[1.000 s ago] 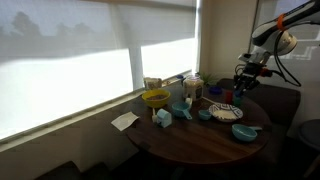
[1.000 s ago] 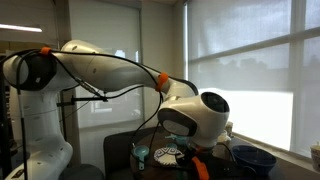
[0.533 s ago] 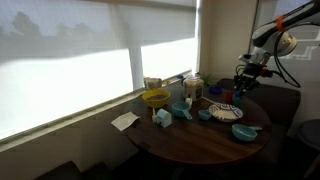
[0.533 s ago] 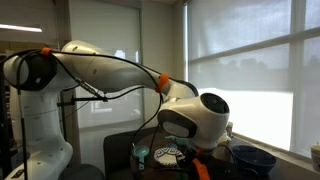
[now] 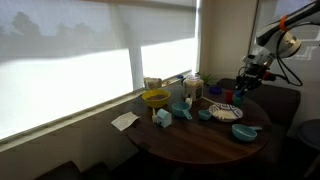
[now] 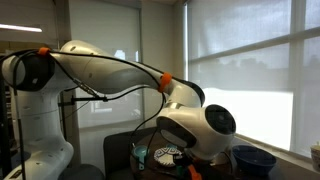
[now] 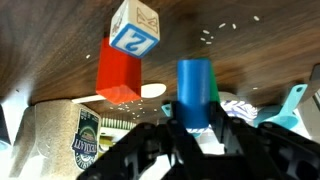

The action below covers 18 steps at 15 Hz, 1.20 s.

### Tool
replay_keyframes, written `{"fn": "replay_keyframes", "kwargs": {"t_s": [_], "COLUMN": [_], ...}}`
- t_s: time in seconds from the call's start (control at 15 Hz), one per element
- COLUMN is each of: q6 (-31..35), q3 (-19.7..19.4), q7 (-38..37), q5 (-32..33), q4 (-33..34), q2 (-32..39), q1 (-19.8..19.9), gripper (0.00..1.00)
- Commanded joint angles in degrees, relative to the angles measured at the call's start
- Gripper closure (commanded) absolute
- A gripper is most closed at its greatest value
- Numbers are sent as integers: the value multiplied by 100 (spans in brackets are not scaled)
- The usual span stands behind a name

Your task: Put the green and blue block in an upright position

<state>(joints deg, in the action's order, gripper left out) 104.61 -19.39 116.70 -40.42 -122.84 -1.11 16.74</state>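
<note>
The block in my gripper leans out of line with the red one, so it tilts toward upright next and lowers for release on the tabletop, which lies below.
In the wrist view the green and blue block (image 7: 193,92) stands between my gripper's (image 7: 194,118) two black fingers. Its blue face is toward the camera and a green strip shows along its right edge. The fingers press on both its sides, so the gripper is shut on it. Beside it a red block (image 7: 120,72) stands next to a cube marked with a 2 (image 7: 133,32). In an exterior view my gripper (image 5: 242,92) hangs over the far side of the round table (image 5: 200,142); the block can be seen there under the jaws.
A labelled canister (image 7: 62,140) and a patterned plate (image 7: 240,108) lie close to the jaws. On the table are a yellow bowl (image 5: 155,98), a blue bowl (image 5: 245,131), a plate (image 5: 224,110) and a paper (image 5: 125,120). The arm (image 6: 195,125) fills an exterior view.
The wrist has turned and shifted slightly in both exterior views. The objects on the table have not moved.
</note>
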Motion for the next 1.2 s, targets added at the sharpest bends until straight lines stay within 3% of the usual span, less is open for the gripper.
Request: {"fn": "replay_keyframes", "kwargs": {"t_s": [0.0, 0.47, 1.13], "q6": [-347, -856, -1156], "q3": [-117, -214, -251], "q7": [317, 1029, 1509], "q5": [-544, -1529, -2149], "q4": [-80, -225, -323], "q2": [144, 517, 871], "q1": [203, 517, 745], "gripper": [92, 92, 92]}}
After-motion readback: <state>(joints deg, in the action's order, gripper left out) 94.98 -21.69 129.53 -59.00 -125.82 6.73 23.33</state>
